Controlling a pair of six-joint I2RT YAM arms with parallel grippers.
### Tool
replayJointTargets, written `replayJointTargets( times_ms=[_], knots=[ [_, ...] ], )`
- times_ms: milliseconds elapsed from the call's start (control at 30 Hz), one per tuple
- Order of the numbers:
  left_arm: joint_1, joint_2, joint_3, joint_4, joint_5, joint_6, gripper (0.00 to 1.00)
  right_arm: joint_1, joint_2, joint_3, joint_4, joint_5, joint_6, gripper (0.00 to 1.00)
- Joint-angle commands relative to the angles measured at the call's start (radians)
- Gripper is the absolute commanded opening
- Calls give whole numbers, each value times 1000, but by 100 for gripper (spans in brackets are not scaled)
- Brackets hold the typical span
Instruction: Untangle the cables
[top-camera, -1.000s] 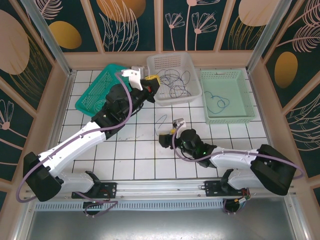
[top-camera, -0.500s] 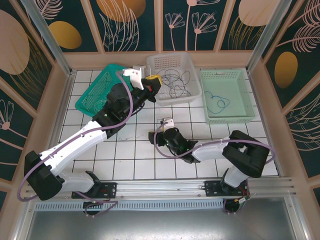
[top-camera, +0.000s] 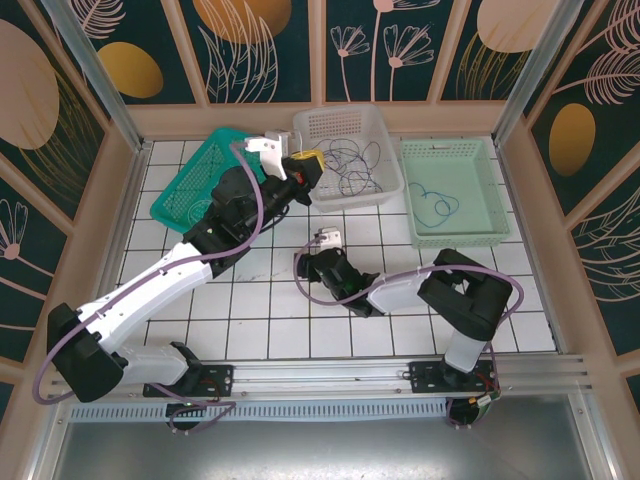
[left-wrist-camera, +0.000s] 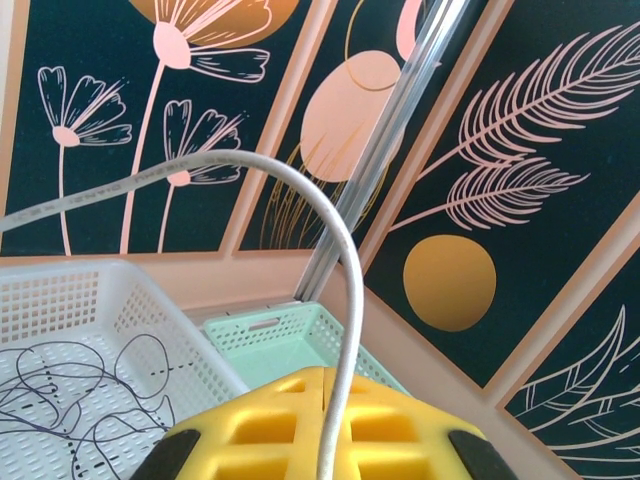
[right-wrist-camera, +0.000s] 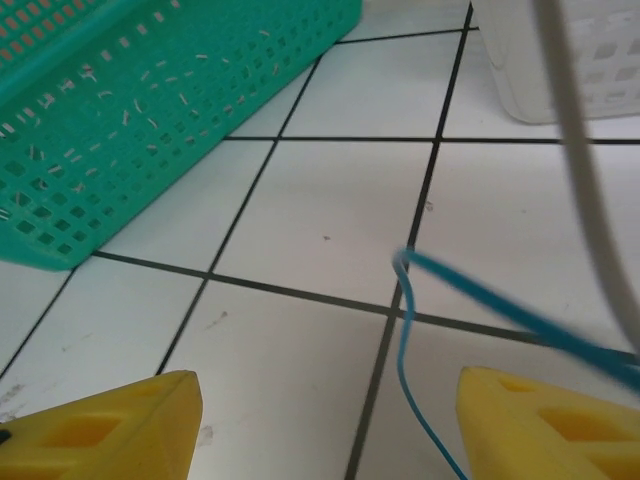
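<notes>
The fingers of my right gripper will tip slightly down toward the tiles next. Then they will close on the thin blue cable that lies between them.
A tangle of thin dark cables (top-camera: 350, 165) lies in the white basket (top-camera: 345, 118); the left wrist view shows the dark cables (left-wrist-camera: 70, 390) too. My left gripper (top-camera: 305, 164) hovers at that basket's left rim, its yellow pads (left-wrist-camera: 270, 430) shut together. A thicker pale cable (left-wrist-camera: 345, 300) arcs across in front of them. My right gripper (top-camera: 309, 267) stands open low over the tiles, with a thin blue cable (right-wrist-camera: 404, 330) lying loose between its yellow fingertips (right-wrist-camera: 150, 410). Another blue cable (top-camera: 436, 205) rests in the mint basket (top-camera: 470, 235).
A green basket (top-camera: 190, 185) leans tilted at the back left, close to the right gripper's left side (right-wrist-camera: 120, 100). The white basket's wall (right-wrist-camera: 570, 60) is just ahead on the right. A blurred pale cable (right-wrist-camera: 585, 170) hangs across the right wrist view.
The right arm has shifted its gripper slightly left near the centre, over the blue cable. The left arm has not moved.
</notes>
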Motion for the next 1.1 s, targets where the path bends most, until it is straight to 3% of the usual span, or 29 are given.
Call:
replayJointTargets(
  times_ms=[0, 267, 400, 533, 733, 800, 867, 1067],
  knots=[
    [3, -26, 13, 38, 20, -17, 3, -6, -22, -44, 11, 42, -14, 70],
    [2, -24, 14, 57, 62, -45, 2, -41, 101, 42, 134, -1, -136, 75],
    [2, -32, -1, 70, 67, -57, 2, -65, 143, 58, 147, -2, -143, 73],
    [2, -28, -5, 87, 76, -72, 1, -94, 180, 40, 250, -56, -164, 59],
    [2, -47, 5, 72, 40, -53, 1, -103, 225, 36, 300, -216, -220, 17],
    [2, -65, 14, 46, 4, -27, 2, -109, 221, 19, 290, -262, -212, 7],
    [2, -85, 35, 2, -49, 19, 3, -108, 204, -12, 275, -279, -203, 1],
    [5, -140, 114, -106, -212, 163, 5, -105, 116, -144, 234, -304, -160, 0]
  ],
)
